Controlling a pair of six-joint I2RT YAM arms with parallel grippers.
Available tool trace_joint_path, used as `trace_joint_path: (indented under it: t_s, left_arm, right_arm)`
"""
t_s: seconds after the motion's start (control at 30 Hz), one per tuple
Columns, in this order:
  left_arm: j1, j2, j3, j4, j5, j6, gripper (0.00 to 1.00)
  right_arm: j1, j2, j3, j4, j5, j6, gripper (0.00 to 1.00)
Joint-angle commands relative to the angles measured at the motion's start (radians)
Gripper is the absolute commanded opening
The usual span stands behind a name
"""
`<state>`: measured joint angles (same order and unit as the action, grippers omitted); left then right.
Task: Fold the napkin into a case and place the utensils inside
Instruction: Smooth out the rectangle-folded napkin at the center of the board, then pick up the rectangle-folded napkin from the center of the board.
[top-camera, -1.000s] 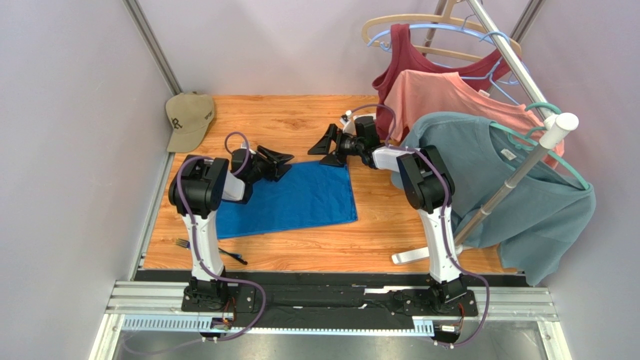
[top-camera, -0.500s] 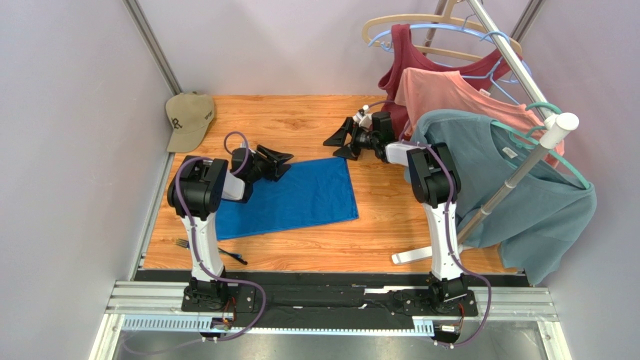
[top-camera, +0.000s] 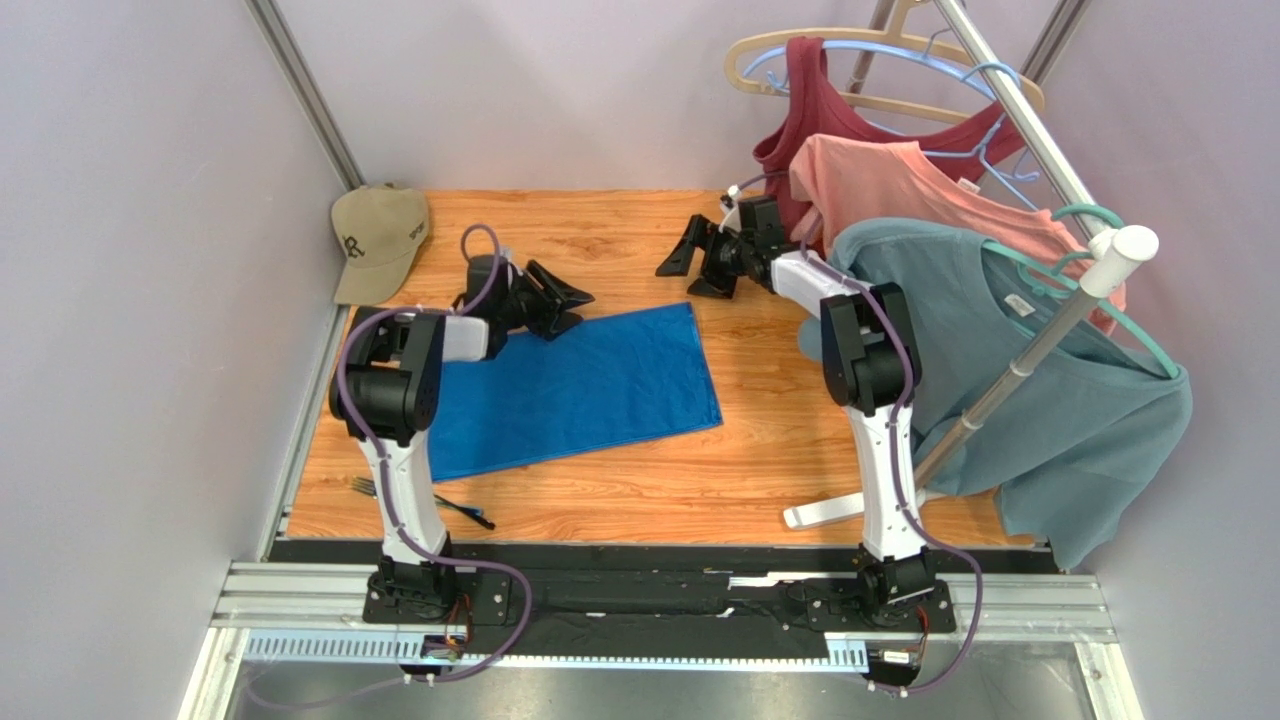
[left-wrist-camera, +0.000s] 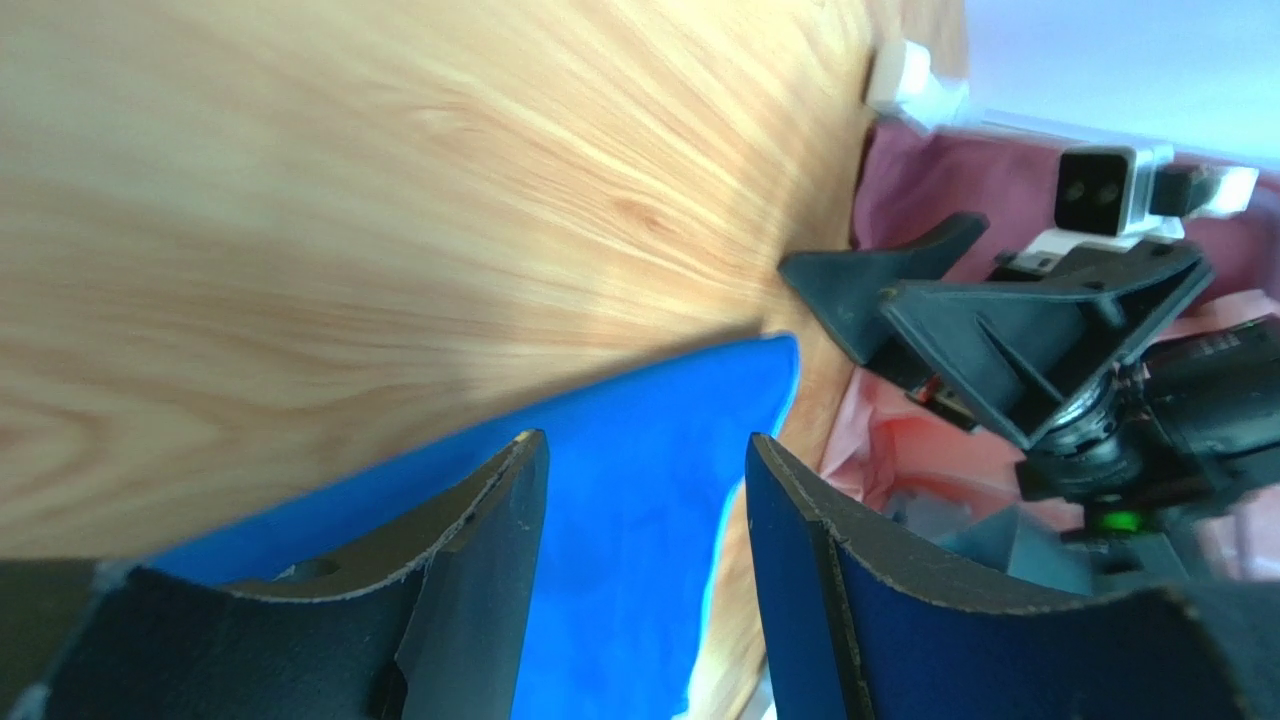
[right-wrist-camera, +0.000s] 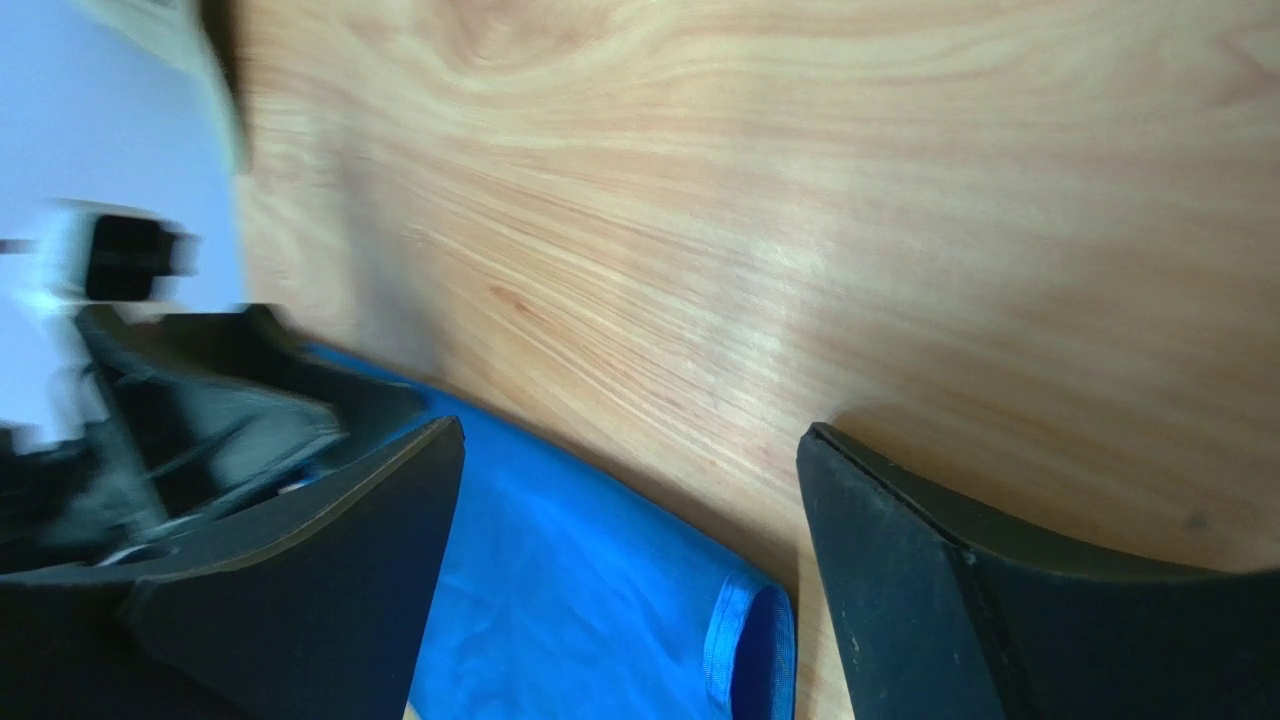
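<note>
The robot's right gripper will move back next, and then it will turn to straddle the napkin's short edge near its middle, on the side by the rack (right-wrist-camera: 763, 597).
The royal-blue napkin (top-camera: 579, 393) lies flat on the wooden table as a wide rectangle. It also shows in the left wrist view (left-wrist-camera: 646, 450) and in the right wrist view (right-wrist-camera: 586, 600). My left gripper (top-camera: 559, 297) is open and empty, just above the napkin's far left edge. My right gripper (top-camera: 694, 255) is open and empty, raised beyond the napkin's far right corner. The utensils (top-camera: 428, 503), thin dark sticks, lie on the table near its front left edge.
A tan cap (top-camera: 377, 236) sits at the back left corner. A clothes rack (top-camera: 1037, 345) with a maroon top, a pink shirt (top-camera: 917, 188) and a teal-grey T-shirt (top-camera: 1022, 375) stands on the right, close behind my right arm.
My right gripper has moved away from the napkin's far right corner, up and toward the back. My left gripper has shifted slightly back and right. The napkin's far right corner now lies free.
</note>
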<state>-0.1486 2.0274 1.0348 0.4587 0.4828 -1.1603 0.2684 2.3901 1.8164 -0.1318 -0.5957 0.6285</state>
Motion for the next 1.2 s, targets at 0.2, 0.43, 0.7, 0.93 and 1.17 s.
trace_joint_path:
  t_s: [0.2, 0.43, 0.7, 0.93, 1.17]
  left_arm:
    - [-0.06, -0.338, 0.197, -0.799, -0.049, 0.481, 0.59]
    - [-0.078, -0.594, 0.054, -0.966, -0.087, 0.576, 0.59]
    - [-0.078, -0.753, 0.034, -1.083, -0.099, 0.619, 0.59]
    - [-0.078, -0.733, -0.007, -1.049, -0.036, 0.596, 0.58]
    - [-0.078, -0.707, -0.007, -1.025, -0.009, 0.59, 0.58]
  right_arm:
    - [0.143, -0.189, 0.118, -0.639, 0.548, -0.289, 0.89]
    - [0.25, -0.276, -0.058, -0.752, 0.766, -0.365, 0.78]
    - [0.261, -0.273, -0.132, -0.677, 0.703, -0.372, 0.56]
    - [0.265, -0.247, -0.19, -0.628, 0.666, -0.371, 0.55]
    - [0.279, -0.249, -0.296, -0.536, 0.677, -0.336, 0.45]
